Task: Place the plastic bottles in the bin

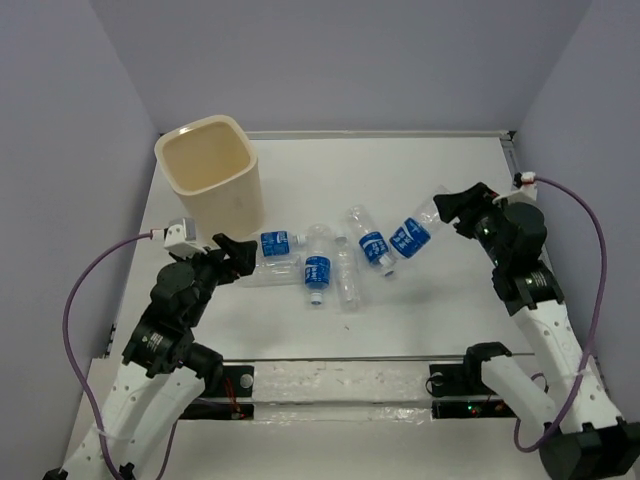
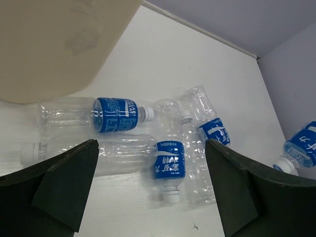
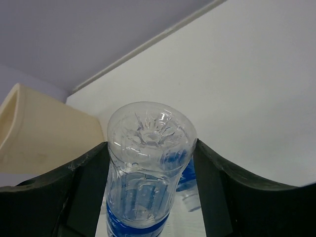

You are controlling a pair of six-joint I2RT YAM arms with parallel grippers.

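Observation:
The bin's sides stand tall, so next I should raise my right gripper and carry the bottle to the left in the top view, over the bin's opening (image 1: 207,156) (image 3: 6,117).
The cream bin (image 1: 228,205) stands at the back left; it also shows in the left wrist view (image 2: 59,44) and the right wrist view (image 3: 44,133). Several clear bottles lie in a cluster mid-table: one with a blue label (image 1: 278,243) (image 2: 116,114), another (image 1: 318,268) (image 2: 170,160), a third (image 1: 370,240) (image 2: 212,128), and an unlabelled one (image 1: 262,274) (image 2: 108,153). My left gripper (image 1: 235,255) (image 2: 152,148) is open and empty, just above the cluster's left side. My right gripper (image 1: 450,210) (image 3: 150,148) is shut on a labelled bottle (image 1: 412,236) (image 3: 148,143), held tilted above the table to the right of the cluster.
Another clear unlabelled bottle (image 1: 347,282) lies between the labelled ones. Pale walls close the table at the back and on both sides. A metal rail (image 1: 340,360) runs along the near edge between the arm bases.

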